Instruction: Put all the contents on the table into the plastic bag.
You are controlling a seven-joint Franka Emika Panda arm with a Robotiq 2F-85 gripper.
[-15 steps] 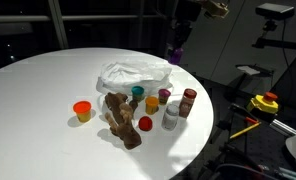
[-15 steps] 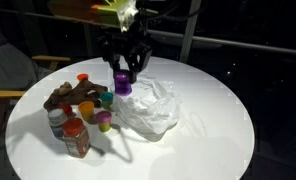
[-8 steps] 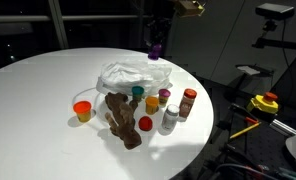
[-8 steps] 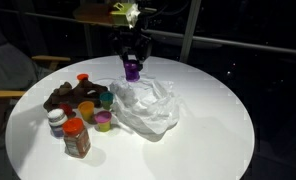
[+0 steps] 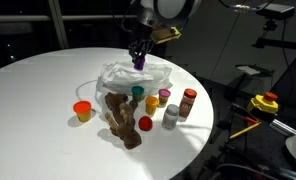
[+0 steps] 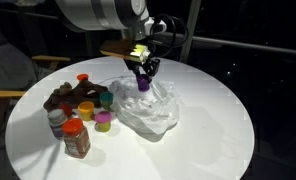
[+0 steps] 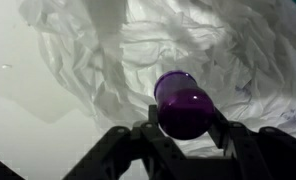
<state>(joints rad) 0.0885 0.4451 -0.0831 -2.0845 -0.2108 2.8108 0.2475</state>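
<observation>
The crinkled white plastic bag is right below the gripper, so next the gripper should lower toward the bag and then open its fingers to let go of the purple cup onto it.
My gripper is shut on a purple cup and holds it just above the crinkled white plastic bag on the round white table. In the wrist view the purple cup sits between the fingers over the bag. In front of the bag lie the brown plush object, an orange cup, a teal cup, a yellow cup, a red cap, a dark red-brown bottle and a grey-white bottle. The bag and gripper show in both exterior views.
A yellow and red object sits off the table beside its edge. Another small purple-pink cup stands near the bottles. A wooden chair stands by the table. Dark windows lie behind.
My gripper has carried the purple cup from above the table beside the bag to a spot over the bag and come lower. The things on the table have not moved.
</observation>
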